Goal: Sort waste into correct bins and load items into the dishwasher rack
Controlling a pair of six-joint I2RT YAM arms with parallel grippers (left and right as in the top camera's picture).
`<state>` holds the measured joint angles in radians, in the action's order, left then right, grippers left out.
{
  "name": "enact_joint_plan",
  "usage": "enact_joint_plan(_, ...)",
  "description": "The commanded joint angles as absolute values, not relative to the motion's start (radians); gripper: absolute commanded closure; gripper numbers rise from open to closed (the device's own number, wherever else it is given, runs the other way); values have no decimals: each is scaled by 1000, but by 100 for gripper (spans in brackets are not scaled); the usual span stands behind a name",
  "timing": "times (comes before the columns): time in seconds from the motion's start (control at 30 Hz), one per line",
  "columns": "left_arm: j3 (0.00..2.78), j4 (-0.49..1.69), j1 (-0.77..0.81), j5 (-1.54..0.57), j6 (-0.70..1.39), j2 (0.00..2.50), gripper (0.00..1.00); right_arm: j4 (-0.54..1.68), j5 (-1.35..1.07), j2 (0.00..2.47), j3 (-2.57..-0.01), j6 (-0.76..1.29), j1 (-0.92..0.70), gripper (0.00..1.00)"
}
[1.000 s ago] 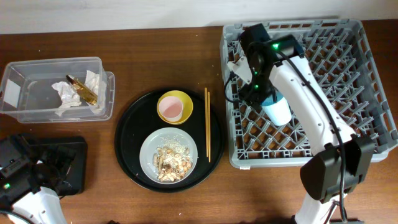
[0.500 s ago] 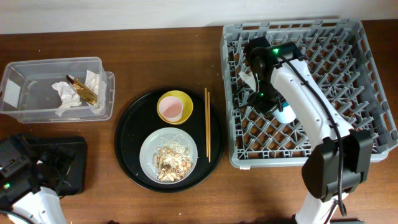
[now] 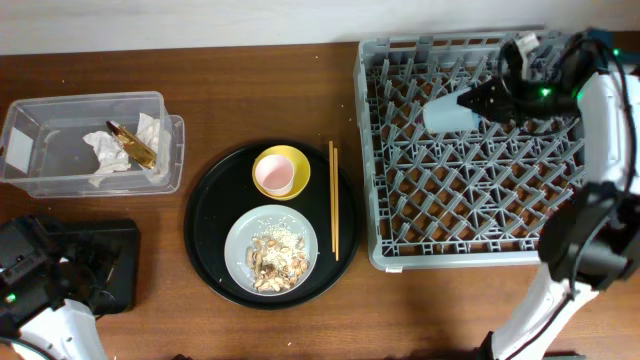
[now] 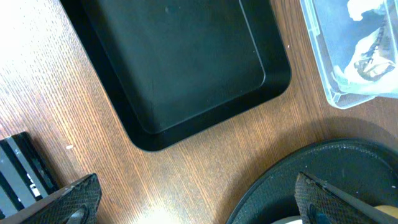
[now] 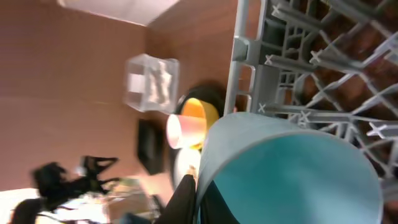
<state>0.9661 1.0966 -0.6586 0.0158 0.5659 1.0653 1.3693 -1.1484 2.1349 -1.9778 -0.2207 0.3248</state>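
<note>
I will lower my right gripper to the grey dishwasher rack's wires beneath and release the cup's rim, as the light blue cup [image 3: 448,115] hangs over empty rows.
My right gripper [image 3: 492,99] is shut on the rim of the light blue cup [image 3: 448,115], which it holds on its side above the back of the grey dishwasher rack [image 3: 470,250]. In the right wrist view the cup [image 5: 292,168] fills the lower middle and right of the frame, its rim pinched between the fingers of the right gripper [image 5: 198,194]. My left gripper [image 4: 199,205] stands open over bare table, between the black rectangular tray [image 4: 186,62] and the round black tray [image 4: 348,174]. The yellow bowl [image 3: 290,160] holds the pink cup [image 3: 274,176]. Food scraps [image 3: 275,258] lie on the plate [image 3: 240,240]. The chopsticks [image 3: 333,200] lie beside them.
The clear box [image 3: 60,135] at the back left holds white napkins [image 3: 105,160] and a gold-brown wrapper [image 3: 133,145]. The round black tray [image 3: 210,220] carries the bowl, plate and chopsticks. The left arm [image 3: 30,275] sits at the front left by the black rectangular tray [image 3: 115,265].
My right gripper, already holding the blue cup's rim, lifted it off the rack's left middle and swung it toward the back, tipped on its side. The left arm stayed still.
</note>
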Motion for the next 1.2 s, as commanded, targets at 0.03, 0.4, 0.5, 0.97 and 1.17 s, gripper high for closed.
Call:
enact_joint_plan(0.03,968,1093,-661,23,572,1066,1,1372,-1301,2289,-1966,-174,388,96)
enact_joint_plan(0.4,968,1093,-661,23,572,1066,1,1332,-1408,2331,-1881,-204,437,96)
enact_joint_plan(0.5,968,1093,-661,23,572,1066,1,1254,-1131,2331,-1780,-91,447,96)
enact_joint_plan(0.97,968,1093,-662,23,572,1068,1,1684,-628,2074,-2497,60,371,82)
enact_joint_plan(1.17,968,1093,-662,23,572,1068,1,1423,-501,2035,-2497,61,-307,5)
